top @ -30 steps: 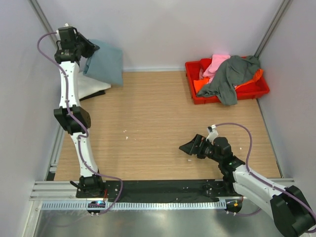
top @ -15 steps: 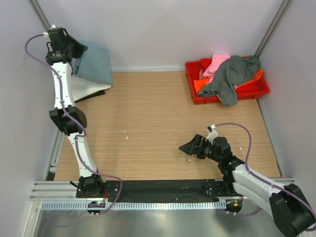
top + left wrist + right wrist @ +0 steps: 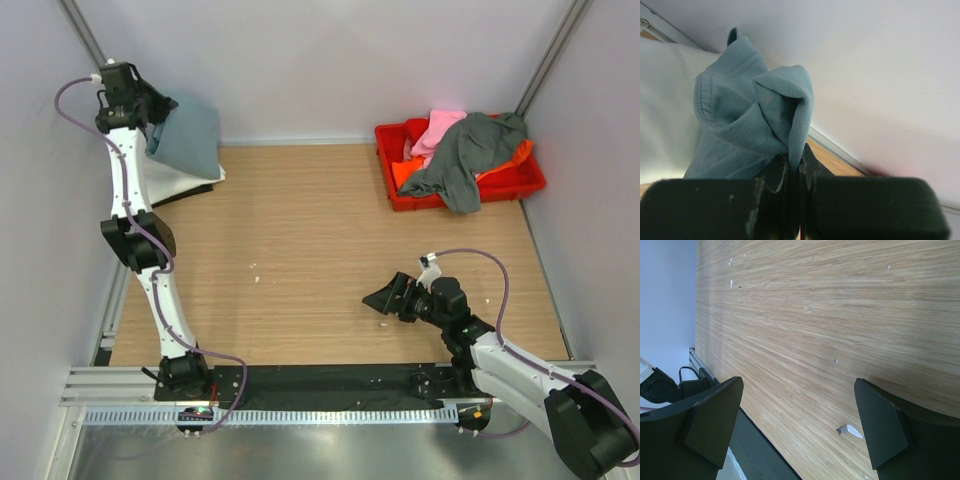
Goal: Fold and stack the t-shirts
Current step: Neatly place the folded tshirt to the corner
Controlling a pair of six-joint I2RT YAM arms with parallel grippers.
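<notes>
The left gripper turns, shifts left in the top view, lowers over the white t-shirt [image 3: 180, 180] [image 3: 666, 112] and releases the blue-grey t-shirt's fold next. The blue-grey t-shirt hangs above it.
My left gripper [image 3: 152, 108] is raised at the far left corner, shut on a fold of the folded blue-grey t-shirt [image 3: 190, 138], which hangs from it. The pinched cloth [image 3: 765, 120] shows in the left wrist view between the closed jaws [image 3: 796, 162]. Below it lies the white t-shirt [image 3: 180, 180] on the table [image 3: 300, 240], also seen in the left wrist view [image 3: 665, 110]. The dark grey t-shirt [image 3: 465, 155], pink one [image 3: 438, 128] and orange one [image 3: 405, 175] lie heaped in the red crate [image 3: 520, 185]. My right gripper [image 3: 383, 298] is open and empty, low over the table near the front.
The walls stand close behind the left gripper and along both sides. The black base rail [image 3: 330, 385] runs along the near edge. Small white scraps [image 3: 847, 430] lie on the wood.
My left gripper has carried the blue-grey t-shirt left toward the corner, then settled slightly lower over the white t-shirt. The right arm has not moved.
</notes>
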